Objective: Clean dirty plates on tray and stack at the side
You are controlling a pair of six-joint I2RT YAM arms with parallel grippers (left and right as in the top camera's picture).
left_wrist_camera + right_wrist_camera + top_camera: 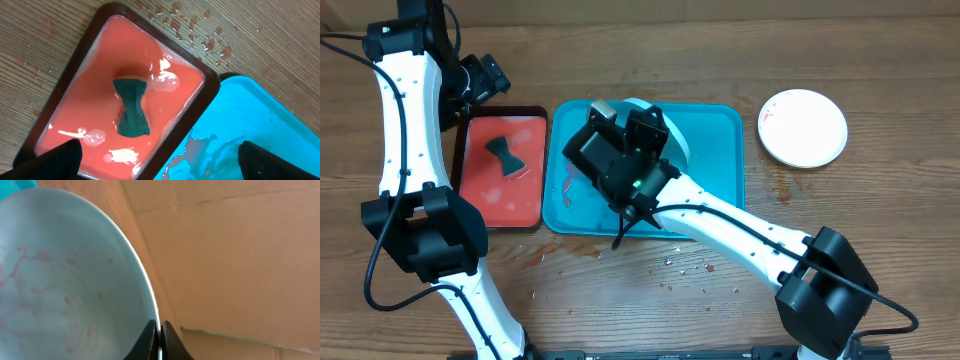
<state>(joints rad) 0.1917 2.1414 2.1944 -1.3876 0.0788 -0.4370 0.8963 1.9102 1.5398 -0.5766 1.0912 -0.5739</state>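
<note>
My right gripper next turns its tilted plate flat and brings it down onto the white plate [802, 128], since that one already lies aside.
The teal-blue tray [720, 150] lies mid-table, wet with reddish smears [260, 125]. My right gripper [620, 135] is over it, shut on the rim of a white plate with a light green rim [65, 280], held tilted on edge; its edge shows in the overhead view [675, 140]. Faint red smears remain on the plate's face. A white plate [804, 127] with a red smear lies on the table to the right of the tray. My left gripper [160, 165] is open and empty above the border between the red tray and the teal tray. The yellow-green plate is not visible.
A red tray [500, 170] with a dark rim holds pinkish water and a dark green sponge [132, 107], left of the teal tray. Water drops and crumbs lie on the wooden table [690, 270] in front of the trays.
</note>
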